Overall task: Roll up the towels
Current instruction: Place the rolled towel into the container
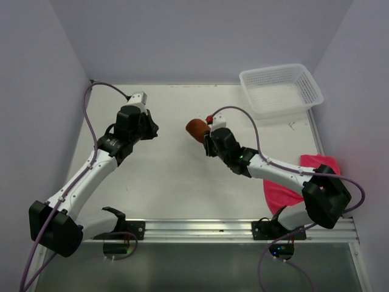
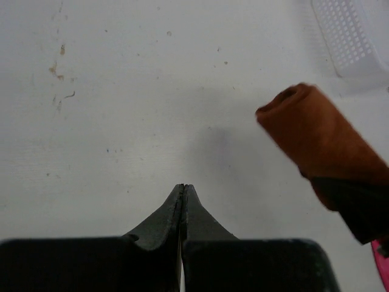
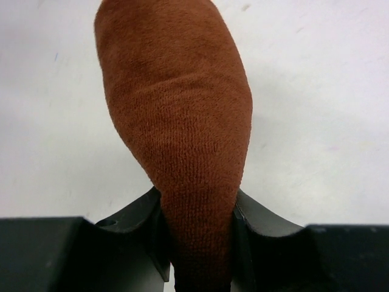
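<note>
The brown towel is already rolled up, so my right gripper will carry it outward and to the right in the top view and release it inside the empty basket (image 1: 268, 93).
The rust-brown towel (image 1: 196, 129) is rolled into a thick bundle and held above the table by my right gripper (image 1: 208, 135), whose jaws press both sides of the roll (image 3: 182, 121). From the left wrist the same brown roll (image 2: 319, 146) shows at the right, lifted off the surface. My left gripper (image 2: 183, 188) is shut with nothing in it, over bare table; in the top view the left gripper (image 1: 153, 129) sits left of the roll, apart from it. The pink towel (image 1: 292, 182) lies flat at the right, partly under the right arm.
A white mesh basket (image 1: 281, 89) stands at the back right corner, and its edge (image 2: 349, 36) shows in the left wrist view. Walls close the table on the left, back and right. A metal rail (image 1: 200, 228) runs along the near edge.
</note>
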Tool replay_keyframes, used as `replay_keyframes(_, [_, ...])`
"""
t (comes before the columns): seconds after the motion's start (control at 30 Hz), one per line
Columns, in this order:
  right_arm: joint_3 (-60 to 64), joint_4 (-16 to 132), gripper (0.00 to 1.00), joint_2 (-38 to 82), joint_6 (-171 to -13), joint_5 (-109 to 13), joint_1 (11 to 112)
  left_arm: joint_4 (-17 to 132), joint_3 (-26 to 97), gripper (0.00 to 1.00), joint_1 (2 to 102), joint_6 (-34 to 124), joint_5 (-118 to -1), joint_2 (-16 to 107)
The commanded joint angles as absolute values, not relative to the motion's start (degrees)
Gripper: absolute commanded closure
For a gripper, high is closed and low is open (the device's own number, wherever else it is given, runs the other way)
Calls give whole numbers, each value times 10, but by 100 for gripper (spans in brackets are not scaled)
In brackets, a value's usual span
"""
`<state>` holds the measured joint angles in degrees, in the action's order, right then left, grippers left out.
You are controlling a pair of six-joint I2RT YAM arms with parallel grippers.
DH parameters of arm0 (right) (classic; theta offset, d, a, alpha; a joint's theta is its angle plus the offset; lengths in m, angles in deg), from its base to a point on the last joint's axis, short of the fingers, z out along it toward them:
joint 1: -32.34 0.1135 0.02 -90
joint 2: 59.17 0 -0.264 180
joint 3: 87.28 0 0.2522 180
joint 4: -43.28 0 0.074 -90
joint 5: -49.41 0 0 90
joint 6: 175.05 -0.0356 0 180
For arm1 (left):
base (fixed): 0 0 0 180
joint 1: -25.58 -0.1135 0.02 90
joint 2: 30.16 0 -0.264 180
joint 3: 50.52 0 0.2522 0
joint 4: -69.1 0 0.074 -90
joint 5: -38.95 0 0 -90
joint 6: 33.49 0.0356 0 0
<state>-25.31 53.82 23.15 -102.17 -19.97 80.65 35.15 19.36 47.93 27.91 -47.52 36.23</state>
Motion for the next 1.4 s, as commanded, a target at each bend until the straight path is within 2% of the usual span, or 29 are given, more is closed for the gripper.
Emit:
replay_keyframes(0.0, [-174,561,100,209,-995,-245,711,343,209,100,474,323,-460,367])
replay_keyframes(0.23, [-36,607,100,265,-991,-267,534,351,178,100,468,345,-460,379])
replay_keyframes(0.43, [64,619,100,347,-1003,-275,440,356,177,100,467,357,-469,391])
replay_keyframes(0.8, [174,594,100,557,-1001,-246,381,359,179,100,462,366,-495,429])
replay_keyframes(1.13, [235,616,100,649,-991,-242,350,364,185,100,460,365,-535,454])
replay_keyframes(1.17, [235,621,99,653,-989,-241,350,364,185,100,458,364,-539,456])
replay_keyframes(1.27, [235,636,72,666,-982,-235,350,366,185,100,454,366,-554,458])
replay_keyframes(1.3, [236,638,55,669,-981,-234,350,366,185,100,454,366,-556,459])
replay_keyframes(1.37, [235,644,46,676,-981,-234,349,366,184,100,454,366,-557,459])
